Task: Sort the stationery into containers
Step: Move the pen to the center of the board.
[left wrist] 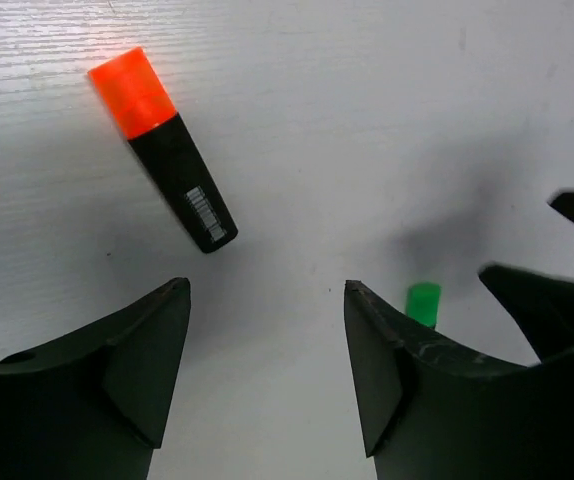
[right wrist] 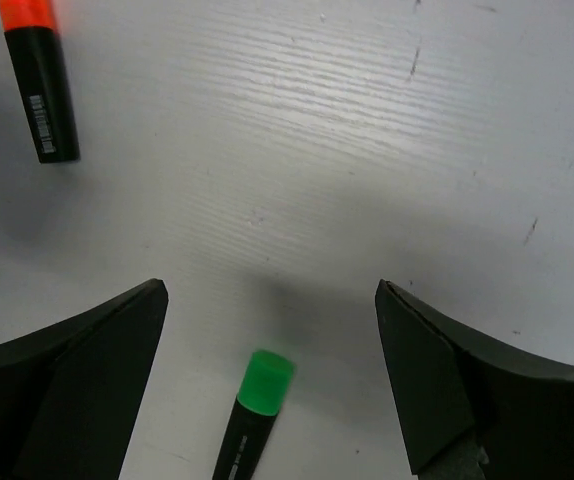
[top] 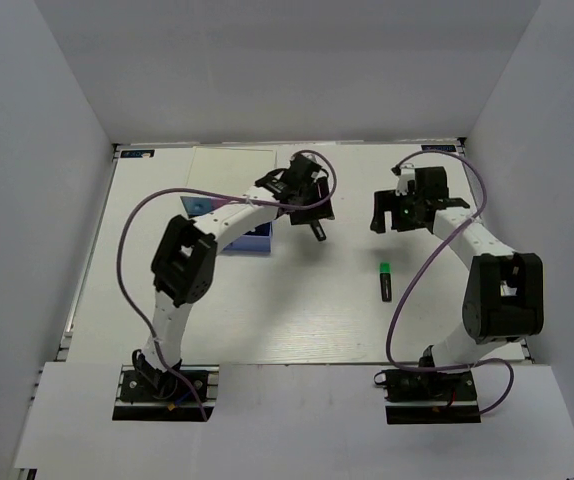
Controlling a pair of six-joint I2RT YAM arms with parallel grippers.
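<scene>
My left gripper comes down toward the black highlighter next, over its barcode end [top: 319, 233] [left wrist: 205, 213], as the highlighter lies below the fingertips and to their left in the wrist view.
An orange-capped black highlighter [top: 317, 231] lies on the white table just in front of my left gripper [top: 310, 207], which is open and empty above it. In the left wrist view the highlighter [left wrist: 162, 150] lies ahead and left of the open gripper [left wrist: 267, 292]. A green-capped highlighter [top: 385, 281] lies near my right gripper [top: 399, 216], which is open and empty. In the right wrist view it [right wrist: 256, 418] lies between the open fingers of the gripper [right wrist: 271, 292], below them. The drawer box [top: 231, 172] stands behind the left arm. The other stationery is out of view.
A darker blue drawer front [top: 257, 238] and a light-blue one [top: 204, 206] show beside the left arm's forearm. The right gripper's fingers [left wrist: 557, 305] show at the right of the left wrist view. White walls enclose the table on three sides.
</scene>
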